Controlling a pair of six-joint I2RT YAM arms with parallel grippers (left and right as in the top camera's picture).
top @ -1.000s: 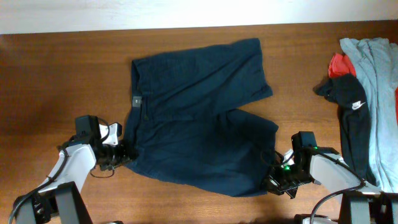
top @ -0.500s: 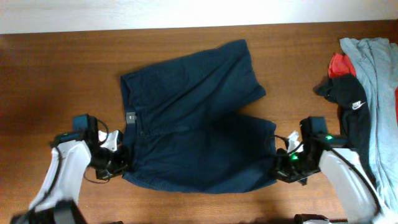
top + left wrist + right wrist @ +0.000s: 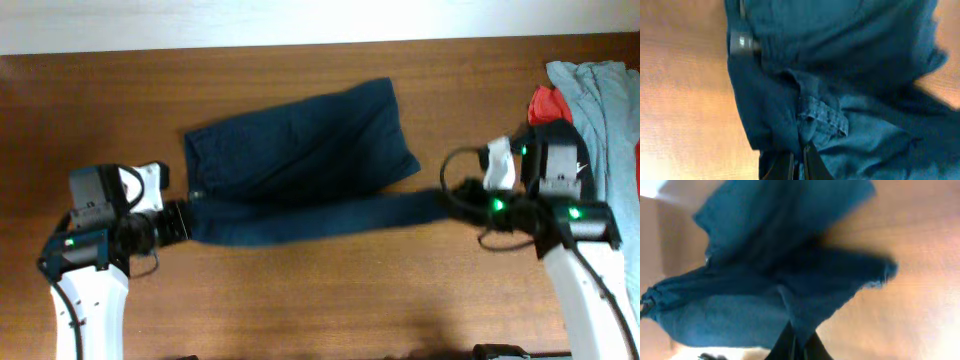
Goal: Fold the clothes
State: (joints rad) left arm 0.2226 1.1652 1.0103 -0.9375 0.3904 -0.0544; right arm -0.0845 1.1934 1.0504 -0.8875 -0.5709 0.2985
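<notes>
Next, my right gripper carries the lifted hem outward and to its left in the overhead view, over the shorts' flat far corner (image 3: pixel 384 92), and releases.
The clothes, dark navy shorts (image 3: pixel 300 150), lie across the middle of the wooden table with their near half lifted and stretched into a band between the two arms. My left gripper (image 3: pixel 188 218) is shut on the waistband corner (image 3: pixel 790 135) at the left, with the button (image 3: pixel 742 41) farther up. Over at the right, my right gripper (image 3: pixel 450 198) is shut on the leg hem (image 3: pixel 805 310). In both wrist views the fingers pinch navy cloth at the bottom edge.
At the right edge lies a pile: a black garment with a white swoosh (image 3: pixel 565 160), a light grey shirt (image 3: pixel 605 120) and a red piece (image 3: pixel 545 102). Bare wood (image 3: pixel 300 300) runs along the near side.
Both grippers have risen and moved away from the near edge, carrying the shorts' near edge up and back. The left gripper has closed on the waistband. The shorts shifted slightly left.
</notes>
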